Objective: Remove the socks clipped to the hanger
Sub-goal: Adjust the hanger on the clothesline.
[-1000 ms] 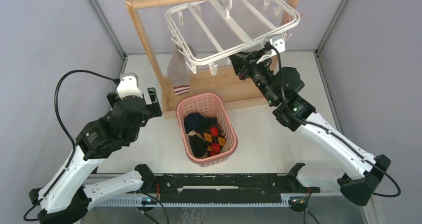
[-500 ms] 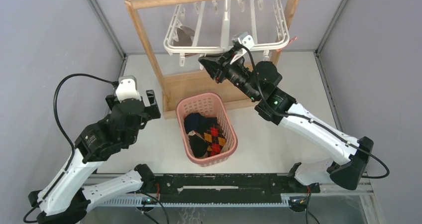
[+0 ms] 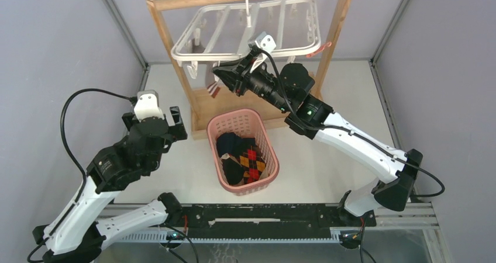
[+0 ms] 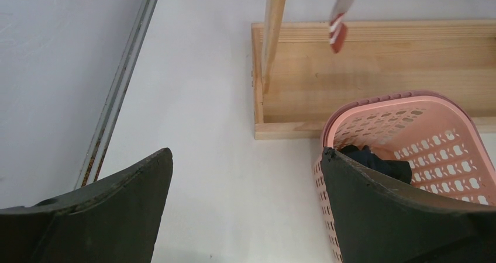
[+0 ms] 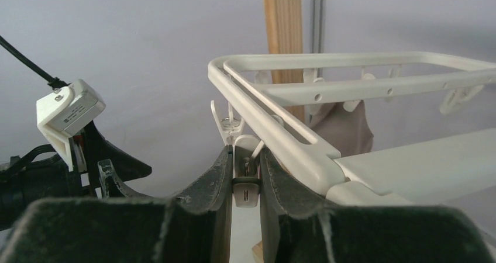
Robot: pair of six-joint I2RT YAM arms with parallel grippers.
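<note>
Next, my right gripper swings the clip to the farther rack post on its right in the top view. This brings round the sock behind the hanger's rim, and the gripper then releases.
The white hanger hangs by its hook from the wooden rack's top bar. A grey sock with a red-white cuff is clipped under its left part; it also shows in the left wrist view and in the right wrist view. My right gripper is raised to the hanger's near left side, shut on a small white clip dangling from the frame. My left gripper is open and empty above the table, left of the basket.
The wooden rack with its base board stands at the back. A pink basket in front of it holds several socks, among them a red-yellow argyle one and a black one. Grey walls close in left and right.
My right arm has swung left with the clip held, and the hanger has turned and swung left with it. The hanging sock has moved behind the right gripper. The left arm has barely moved.
</note>
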